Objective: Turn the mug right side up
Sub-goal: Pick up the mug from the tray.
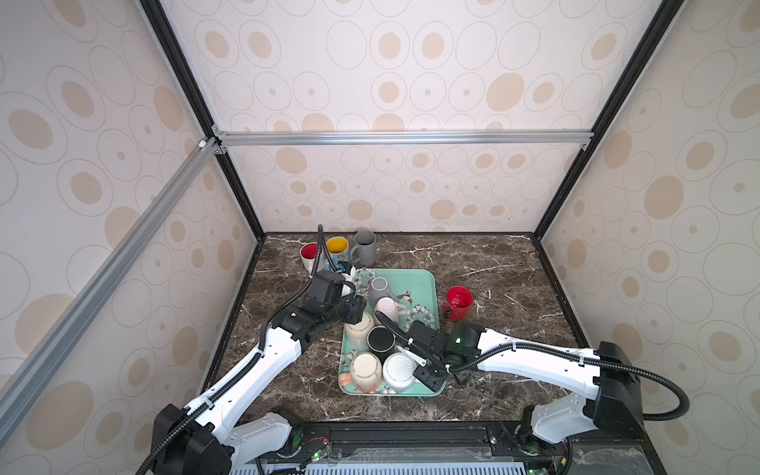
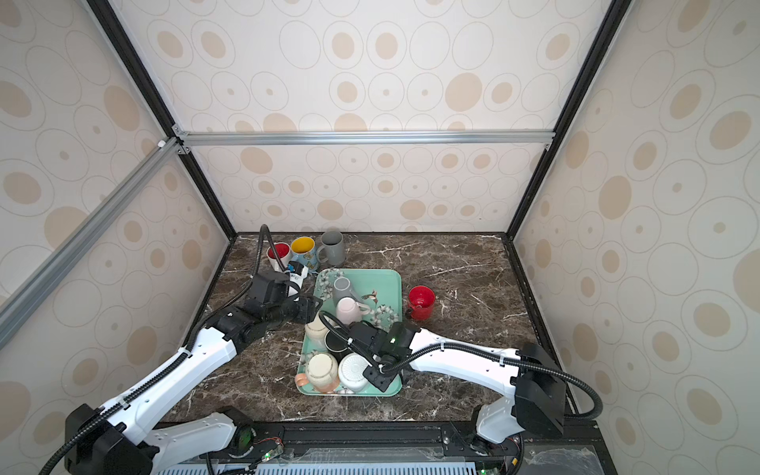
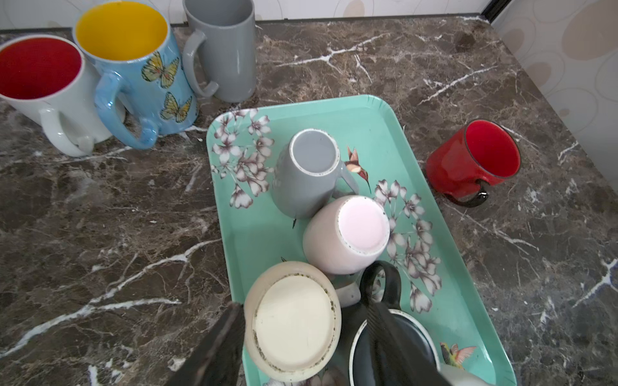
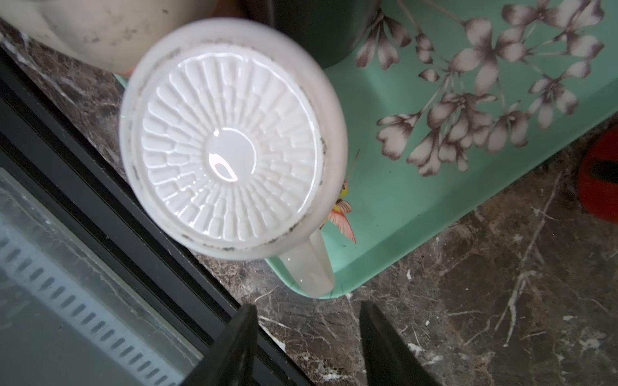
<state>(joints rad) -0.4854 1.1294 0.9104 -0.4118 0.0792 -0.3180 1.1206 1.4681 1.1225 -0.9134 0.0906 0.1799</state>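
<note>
The white mug's handle (image 4: 309,267) is below my right gripper and points toward its open fingers, so my right gripper should lower them in toward the white mug and close them across the handle.
Several mugs stand upside down on a teal tray (image 1: 419,283). My left gripper (image 3: 302,309) is open and hangs well above an upside-down cream mug (image 3: 294,320) at the tray's left edge. In both top views it hangs over that cream mug (image 1: 359,332) (image 2: 316,329). My right gripper (image 4: 307,307) is open and empty above the tray's front right corner. Just ahead of it is an upside-down white mug (image 4: 230,143) with a ribbed base, its handle (image 4: 311,270) towards the jaws. This white mug (image 1: 398,370) also shows in a top view.
Also upside down on the tray are a grey mug (image 3: 311,170), a pink mug (image 3: 347,234), a black mug (image 1: 380,339) and a cream-and-peach mug (image 1: 366,372). A red mug (image 1: 457,302) stands upright right of the tray. Three upright mugs (image 1: 337,249) line the back left.
</note>
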